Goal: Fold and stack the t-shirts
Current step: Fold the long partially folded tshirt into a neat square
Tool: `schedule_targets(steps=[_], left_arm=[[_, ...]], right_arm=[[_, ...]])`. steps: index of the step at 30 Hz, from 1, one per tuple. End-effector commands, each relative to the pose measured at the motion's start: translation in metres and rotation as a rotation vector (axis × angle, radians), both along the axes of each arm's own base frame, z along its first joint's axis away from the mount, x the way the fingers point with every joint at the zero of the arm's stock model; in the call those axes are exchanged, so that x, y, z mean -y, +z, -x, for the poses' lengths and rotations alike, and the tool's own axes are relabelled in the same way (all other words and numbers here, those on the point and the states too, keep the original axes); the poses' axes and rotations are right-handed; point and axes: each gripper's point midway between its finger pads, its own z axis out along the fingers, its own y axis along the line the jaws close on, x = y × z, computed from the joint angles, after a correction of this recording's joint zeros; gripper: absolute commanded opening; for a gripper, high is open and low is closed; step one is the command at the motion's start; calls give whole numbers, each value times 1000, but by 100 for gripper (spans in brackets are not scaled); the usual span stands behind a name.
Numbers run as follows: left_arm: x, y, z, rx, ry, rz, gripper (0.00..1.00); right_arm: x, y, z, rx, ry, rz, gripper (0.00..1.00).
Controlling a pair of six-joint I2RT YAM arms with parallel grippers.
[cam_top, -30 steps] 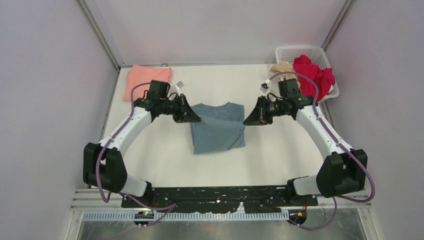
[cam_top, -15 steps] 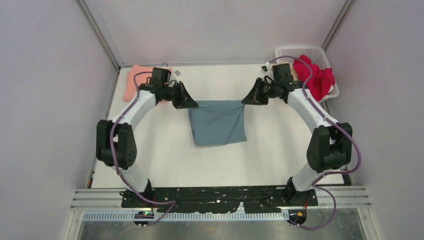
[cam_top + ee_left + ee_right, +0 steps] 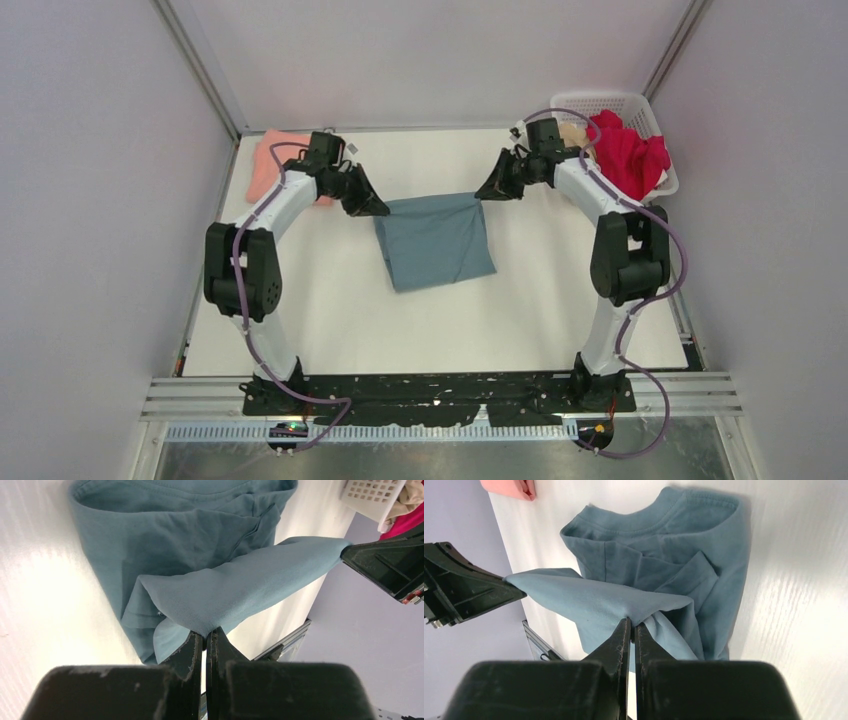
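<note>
Next, my right gripper needs to move outward and down to lay the hem corner over the still uncovered collar (image 3: pixel 696 517) and release, since the collar lies below and outward of it.
The slate-blue t-shirt (image 3: pixel 436 240) lies mid-table, its far hem edge lifted and stretched taut between my two grippers. My left gripper (image 3: pixel 381 207) is shut on the hem's left corner (image 3: pixel 206 628). My right gripper (image 3: pixel 484 194) is shut on the hem's right corner (image 3: pixel 633 621). The collar and folded-in sleeves rest flat on the table below the raised edge (image 3: pixel 659 545). A folded salmon-pink t-shirt (image 3: pixel 268 165) lies at the back left, partly behind my left arm. The bright red t-shirt (image 3: pixel 628 152) and the beige t-shirt (image 3: pixel 573 131) sit in the basket.
The white lattice basket (image 3: pixel 638 104) stands at the back right corner, right behind my right arm. Grey walls enclose the white table (image 3: pixel 400 320) on three sides. A black rail runs along the near edge by the arm bases.
Both grippers have carried the shirt's hem edge toward the back of the table. The arms have stretched out further. The shirt's visible area has shifted back with them.
</note>
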Motion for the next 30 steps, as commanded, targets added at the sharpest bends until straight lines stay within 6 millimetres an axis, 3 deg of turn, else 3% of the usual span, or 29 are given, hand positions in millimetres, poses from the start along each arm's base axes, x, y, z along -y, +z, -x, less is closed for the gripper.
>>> schedule_targets(steps=[1, 10, 14, 15, 17, 19, 20, 21, 24, 25, 26, 27, 28, 29, 30], left_arm=[[-25, -5, -14, 20, 69, -94, 0], [-37, -29, -36, -22, 135, -154, 0], [-47, -40, -46, -34, 172, -194, 0], [-48, -41, -49, -33, 177, -192, 4], [-46, -37, -56, -23, 168, -165, 28], [-42, -25, -59, -13, 146, -146, 59], [-40, -17, -60, 4, 136, -142, 82], [-39, -8, -61, 30, 125, -142, 97], [-39, 17, -55, 90, 102, -152, 100], [-36, 26, -50, 109, 90, -140, 100], [-32, 35, -44, 128, 79, -127, 100], [-25, 41, -37, 144, 56, -109, 100], [-17, 45, -28, 155, 27, -87, 100], [-6, 52, -16, 170, -13, -59, 100], [7, 52, -3, 174, -69, -28, 100]], right_arm=[[-9, 7, -34, 110, 6, 41, 6], [1, -19, -72, 133, -161, 119, 7], [-10, -24, -84, 152, -143, 65, 24], [-11, -25, -89, 157, -140, 57, 27], [-14, -20, -96, 180, -119, 49, 39], [-17, -4, -100, 220, -86, 43, 51], [-19, 2, -99, 232, -61, 41, 53], [-20, 16, -98, 261, -50, 33, 59], [-27, 41, -84, 309, 4, 5, 70], [-29, 45, -74, 315, 18, -2, 77], [-36, 37, -60, 295, 56, -13, 81], [-40, 49, -53, 326, 77, -31, 89], [-47, 36, -34, 288, 122, -52, 92], [-53, 47, -23, 306, 160, -91, 97], [-56, 32, -7, 253, 178, -108, 99]])
